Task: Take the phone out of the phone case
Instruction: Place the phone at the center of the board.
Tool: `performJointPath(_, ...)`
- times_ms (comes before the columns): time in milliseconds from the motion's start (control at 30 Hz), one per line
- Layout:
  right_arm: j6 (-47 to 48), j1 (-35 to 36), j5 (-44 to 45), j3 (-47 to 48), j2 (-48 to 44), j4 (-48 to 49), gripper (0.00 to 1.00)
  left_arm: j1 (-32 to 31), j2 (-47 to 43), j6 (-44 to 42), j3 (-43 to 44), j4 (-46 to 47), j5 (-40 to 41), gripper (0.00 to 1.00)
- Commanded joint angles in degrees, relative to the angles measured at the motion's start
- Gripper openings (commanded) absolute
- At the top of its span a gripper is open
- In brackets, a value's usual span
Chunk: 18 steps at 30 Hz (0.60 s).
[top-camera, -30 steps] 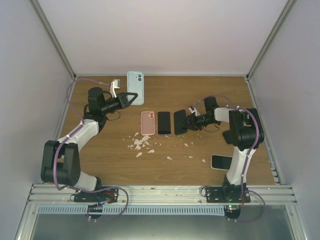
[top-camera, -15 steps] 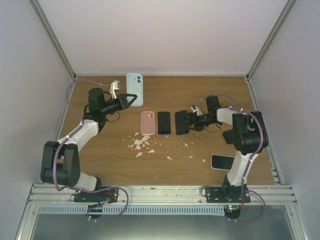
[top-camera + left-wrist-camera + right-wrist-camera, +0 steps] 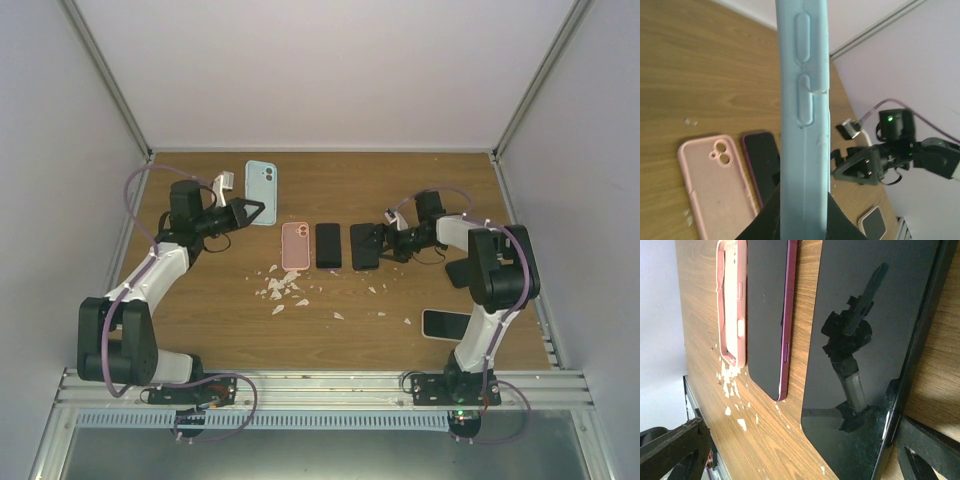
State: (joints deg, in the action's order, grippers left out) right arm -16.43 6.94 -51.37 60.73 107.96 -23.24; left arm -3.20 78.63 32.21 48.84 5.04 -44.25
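Note:
I need to pull the light blue case back with my left gripper and lower it next to the pink case.
My left gripper is shut on the lower end of a light blue phone case and holds it above the back left of the table. The left wrist view shows the case edge-on with its side buttons, my gripper clamped round it; whether a phone sits inside I cannot tell. My right gripper stands open at the right edge of a black phone lying flat. In the right wrist view that phone lies between the spread fingers of my gripper.
A pink empty case and a dark phone with a magenta rim lie side by side left of the black phone. White crumbs are scattered in front of them. A white-rimmed phone lies at the near right.
My right gripper has opened and let go of the black phone, which now lies flat. My left arm has carried the blue case a little to the left.

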Motion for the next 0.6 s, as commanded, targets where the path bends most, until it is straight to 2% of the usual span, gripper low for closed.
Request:
performJointPath(0, 1.0, -0.8, 0.8, -0.6, -2.7, -0.5, 1.00, 1.5, -1.5, -5.9, -1.2, -9.7, -0.5, 0.00)
performJointPath(300, 1.8, -1.1, 3.3, 0.1, -3.0, -1.6, 1.00, 3.0, -2.5, -9.2, -5.4, -18.6, -0.7, 0.00)
performJointPath(567, 2.8, -1.6, 5.3, 0.3, -4.0, -2.9, 1.00, 5.6, 2.4, -8.4, -6.2, -20.5, 0.7, 0.00)
